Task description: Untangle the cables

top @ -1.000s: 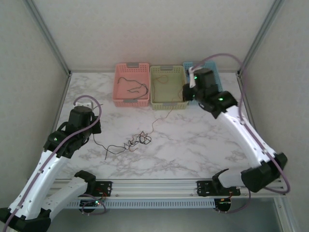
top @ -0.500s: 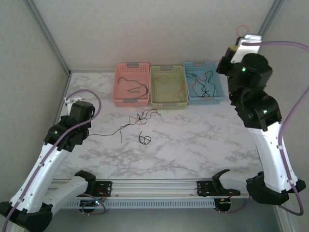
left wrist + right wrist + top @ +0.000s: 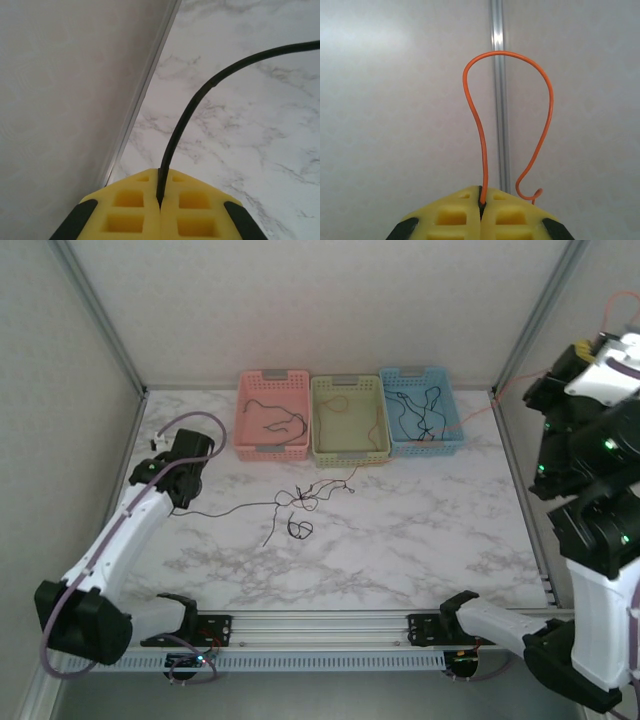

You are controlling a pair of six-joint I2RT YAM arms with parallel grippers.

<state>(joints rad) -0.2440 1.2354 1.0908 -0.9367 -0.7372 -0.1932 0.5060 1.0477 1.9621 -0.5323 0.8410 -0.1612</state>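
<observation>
Next, my right gripper lowers away from the wall and releases the orange cable (image 3: 495, 406) on the clear marble below the gripper, beside the knot.
The cables lie as a loose knot (image 3: 304, 496) of black, brown and red-orange wires on the marble table, just in front of the baskets. A small black coil (image 3: 298, 529) lies apart, nearer to me. My left gripper (image 3: 160, 172) is shut on a black cable (image 3: 200, 95) low beside the left wall. That black cable (image 3: 225, 509) trails across the table to the knot. High at the right wall, my right gripper (image 3: 481, 190) is shut on an orange cable (image 3: 476, 110), whose end loops above it. The orange cable (image 3: 495, 406) slants down over the blue basket toward the knot.
Three baskets stand in a row at the back: pink (image 3: 243, 430), yellow-green (image 3: 316, 435) and blue (image 3: 453, 420), each with wires inside. Metal frame posts (image 3: 105, 325) and walls close in both sides. A rail (image 3: 320, 625) runs along the near edge.
My right arm swung up and out to the right wall, drawing the orange cable taut. My left arm pulled back-left with the black cable. The knot slid toward the baskets and a black coil stayed behind.
</observation>
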